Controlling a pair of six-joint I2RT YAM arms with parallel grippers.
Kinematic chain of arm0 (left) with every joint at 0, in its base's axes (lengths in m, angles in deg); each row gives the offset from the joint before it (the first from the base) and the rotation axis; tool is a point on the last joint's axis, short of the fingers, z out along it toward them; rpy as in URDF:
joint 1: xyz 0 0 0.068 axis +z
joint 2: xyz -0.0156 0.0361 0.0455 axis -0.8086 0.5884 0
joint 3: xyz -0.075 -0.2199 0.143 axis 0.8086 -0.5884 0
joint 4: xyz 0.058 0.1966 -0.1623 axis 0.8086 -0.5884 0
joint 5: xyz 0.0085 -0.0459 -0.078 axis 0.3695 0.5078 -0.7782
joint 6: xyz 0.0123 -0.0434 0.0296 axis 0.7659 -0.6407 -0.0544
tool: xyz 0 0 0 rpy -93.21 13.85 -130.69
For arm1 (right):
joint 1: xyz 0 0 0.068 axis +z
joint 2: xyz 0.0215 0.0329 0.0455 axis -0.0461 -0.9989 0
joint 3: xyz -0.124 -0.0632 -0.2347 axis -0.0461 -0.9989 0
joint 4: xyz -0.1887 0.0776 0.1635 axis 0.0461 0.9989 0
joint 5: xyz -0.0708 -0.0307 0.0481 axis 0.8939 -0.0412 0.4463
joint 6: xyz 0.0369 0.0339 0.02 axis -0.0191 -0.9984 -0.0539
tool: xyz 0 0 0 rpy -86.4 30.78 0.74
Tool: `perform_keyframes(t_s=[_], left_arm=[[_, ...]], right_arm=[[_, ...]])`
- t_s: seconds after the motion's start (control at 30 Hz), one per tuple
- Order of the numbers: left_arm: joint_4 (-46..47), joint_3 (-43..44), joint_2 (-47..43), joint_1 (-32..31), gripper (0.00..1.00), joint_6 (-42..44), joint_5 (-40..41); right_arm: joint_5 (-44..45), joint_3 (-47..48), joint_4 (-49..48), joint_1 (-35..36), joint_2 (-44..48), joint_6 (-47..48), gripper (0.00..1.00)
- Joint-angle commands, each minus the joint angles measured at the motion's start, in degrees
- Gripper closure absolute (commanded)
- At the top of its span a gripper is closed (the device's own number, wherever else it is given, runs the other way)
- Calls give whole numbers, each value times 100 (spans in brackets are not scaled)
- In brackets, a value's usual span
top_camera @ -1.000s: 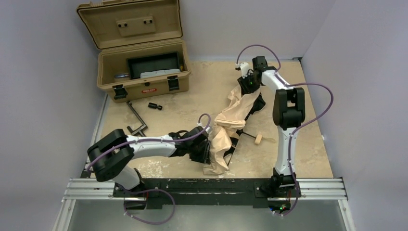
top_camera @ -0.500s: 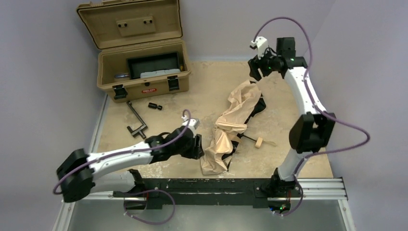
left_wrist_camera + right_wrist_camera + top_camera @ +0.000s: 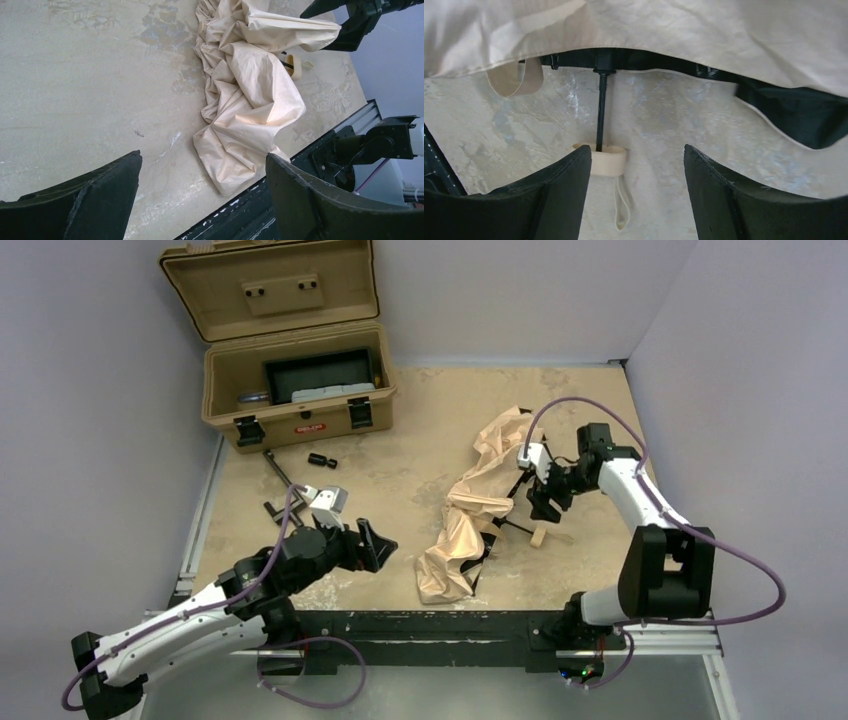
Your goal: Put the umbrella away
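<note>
The robot's right gripper needs to move down and toward the fabric heap to close on the umbrella's dark stem, because a bare part of the stem shows between the handle and the fabric.
The umbrella lies crumpled on the table as a long heap of tan fabric, and its pale handle sticks out to the right on a dark shaft. My left gripper hangs open to the left of the heap's near end, touching nothing. In the left wrist view the fabric lies beyond the left gripper. My right gripper is open, low over the handle. In the right wrist view the handle sits beside the left finger, the strap loop lies between the fingers, and my right gripper holds nothing.
A tan hard case stands open at the back left with its lid up. A black crank tool and a small black cylinder lie in front of it. A black rail runs along the near edge.
My left gripper let go of the fabric's near end, opened wide and drew back left. My right gripper left the umbrella's far end, rose, then came down open at the handle.
</note>
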Motion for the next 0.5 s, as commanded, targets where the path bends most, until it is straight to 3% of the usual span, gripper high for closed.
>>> perform_keyframes(t_s=[0.0,0.23,0.47], left_arm=[[342,-153,26,15,9,-47,-43],[703,-173,334,14,10,-82,-239],[863,-160,518,13,10,-132,-317]], right_arm=[[31,-505,-719,38,2,-159,36],[381,-876,-1674,615,-425,-1024,40],[832,-1059,-2022,1173,-439,-1357,43]])
